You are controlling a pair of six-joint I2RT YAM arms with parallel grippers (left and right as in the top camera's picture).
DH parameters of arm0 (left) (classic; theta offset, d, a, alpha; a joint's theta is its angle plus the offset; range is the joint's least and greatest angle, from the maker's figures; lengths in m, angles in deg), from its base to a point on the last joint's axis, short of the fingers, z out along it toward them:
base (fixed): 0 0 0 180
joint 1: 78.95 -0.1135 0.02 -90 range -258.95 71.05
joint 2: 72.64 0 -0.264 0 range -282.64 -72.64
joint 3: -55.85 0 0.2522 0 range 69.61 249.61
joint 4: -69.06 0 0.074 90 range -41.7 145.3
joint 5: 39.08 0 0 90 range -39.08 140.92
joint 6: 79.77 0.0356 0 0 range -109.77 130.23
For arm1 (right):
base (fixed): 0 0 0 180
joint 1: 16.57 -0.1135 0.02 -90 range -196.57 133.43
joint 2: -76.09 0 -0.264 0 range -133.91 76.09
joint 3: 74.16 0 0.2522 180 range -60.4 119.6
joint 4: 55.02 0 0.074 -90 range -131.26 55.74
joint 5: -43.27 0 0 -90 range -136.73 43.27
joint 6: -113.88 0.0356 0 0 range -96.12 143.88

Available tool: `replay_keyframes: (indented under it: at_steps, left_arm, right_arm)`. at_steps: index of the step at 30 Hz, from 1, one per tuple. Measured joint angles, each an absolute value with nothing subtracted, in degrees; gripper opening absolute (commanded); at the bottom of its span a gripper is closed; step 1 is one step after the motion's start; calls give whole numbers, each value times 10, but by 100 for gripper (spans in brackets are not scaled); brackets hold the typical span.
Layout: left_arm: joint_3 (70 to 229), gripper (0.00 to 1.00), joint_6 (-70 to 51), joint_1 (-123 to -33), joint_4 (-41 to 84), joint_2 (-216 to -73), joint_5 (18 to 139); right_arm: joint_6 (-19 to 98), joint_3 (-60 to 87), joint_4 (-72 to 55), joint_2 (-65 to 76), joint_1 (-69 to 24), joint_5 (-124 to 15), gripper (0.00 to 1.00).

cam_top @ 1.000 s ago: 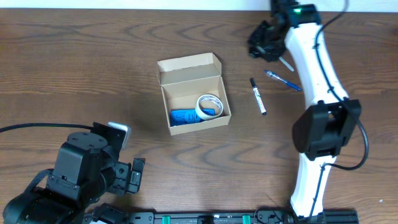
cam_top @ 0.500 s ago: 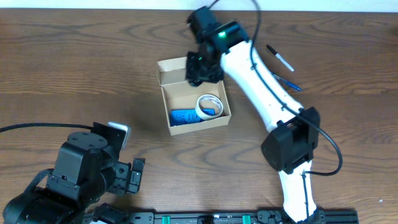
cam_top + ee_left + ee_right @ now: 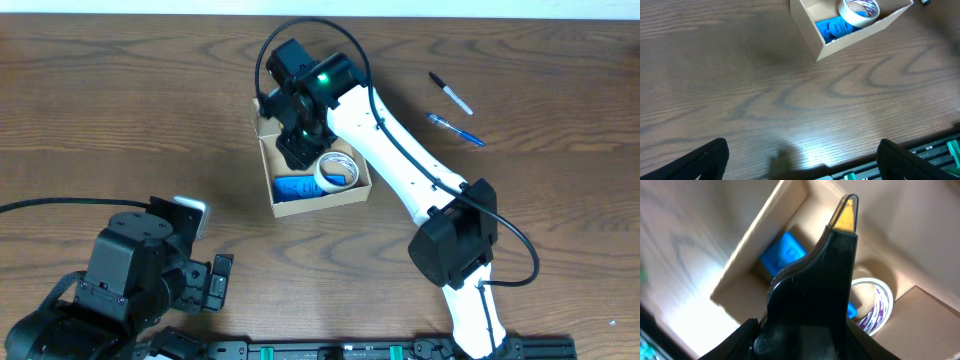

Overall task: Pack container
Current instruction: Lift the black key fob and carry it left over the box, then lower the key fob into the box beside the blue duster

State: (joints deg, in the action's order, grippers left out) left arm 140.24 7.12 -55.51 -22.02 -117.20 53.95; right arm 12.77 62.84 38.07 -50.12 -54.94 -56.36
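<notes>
My right gripper should next move the black tool back toward my base, then down onto the blue item beside the tape roll [image 3: 338, 172].
The container [image 3: 312, 204] is an open tan cardboard box at table centre with its flap up at the back. Inside lie a white tape roll [image 3: 338, 172] and a blue item [image 3: 293, 187]. My right gripper [image 3: 298, 150] hangs over the box's back left part, shut on a black object with a yellow tip [image 3: 835, 280]. The right wrist view shows that tip above the blue item [image 3: 782, 255], with the tape roll [image 3: 875, 305] beside it. My left gripper [image 3: 800, 162] is open and empty near the front edge; the box [image 3: 855, 41] lies far ahead of it.
A black marker [image 3: 451, 93] and a blue pen [image 3: 455, 129] lie on the table to the right of the box. The left arm's base [image 3: 217, 348] sits at the front left.
My right arm has swung from the back right to over the box, carrying the black object. A second black marker, farther front and left, now lies hidden under my right arm. The left arm has not moved.
</notes>
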Motion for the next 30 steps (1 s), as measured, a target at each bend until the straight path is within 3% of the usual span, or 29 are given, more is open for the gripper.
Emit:
replay_keyframes:
  at_steps: [10,14,19,24,30]
  left_arm:
    - [1402,95,71,-555,-220,-1172,539]
    - [1402,95,71,-555,-220,-1172,539]
    - [1402,95,71,-555,-220,-1172,539]
    - [1402,95,71,-555,-220,-1172,539]
    - [1402,95,71,-555,-220,-1172,539]
  right_arm:
    - [-51,572,402,-501,-549,-600,29]
    - [-115,536,377,-501,-549,-598,37]
    - [-187,488,333,-501,-546,-598,34]
    - [-240,452,316,-501,-544,-587,34]
    - [-273,437,304,-501,-544,-566,41]
